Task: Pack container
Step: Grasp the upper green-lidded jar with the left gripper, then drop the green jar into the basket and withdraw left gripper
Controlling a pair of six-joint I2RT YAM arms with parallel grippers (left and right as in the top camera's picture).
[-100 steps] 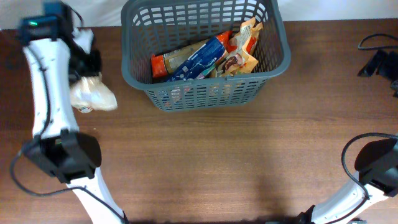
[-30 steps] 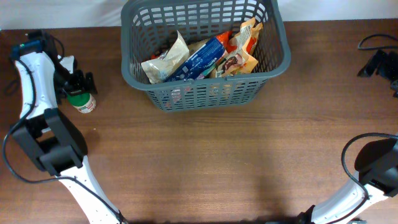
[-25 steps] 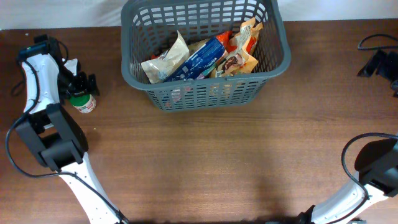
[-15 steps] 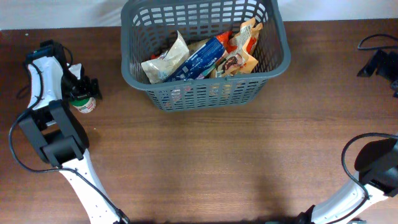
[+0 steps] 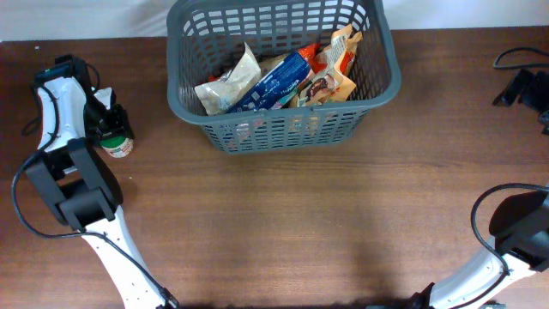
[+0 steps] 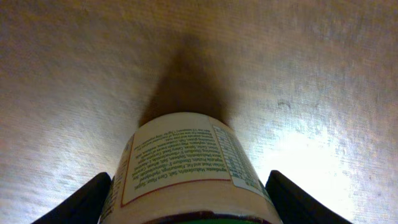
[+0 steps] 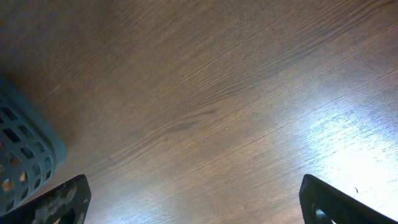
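The basket corner beyond the pale bag still has room, so my left gripper will next go up and swing to the right in the overhead view to release the jar (image 5: pixel 117 145) there.
The container (image 5: pixel 287 130), a big dark grey slotted basket, stands at the back middle of the table. It holds a pale bag (image 5: pixel 227 86), a blue packet (image 5: pixel 279 81) and orange packets (image 5: pixel 334 70). A small jar (image 5: pixel 117 145) with a white label and green cap lies at the table's far left. My left gripper (image 5: pixel 110 127) reaches down over it. In the left wrist view the jar (image 6: pixel 186 158) fills the gap between the black fingers (image 6: pixel 81 202), which press on both its sides. My right gripper (image 7: pixel 199 205) stands open over bare wood.
A corner of the basket (image 7: pixel 22 149) shows at the left of the right wrist view. Black cables and my right gripper hang over the table's right edge. The right arm's base (image 5: pixel 515 225) sits at the front right.
The left gripper moved a little right onto the jar, and its jaws closed in from wide open against the jar's sides. The right arm has not moved.
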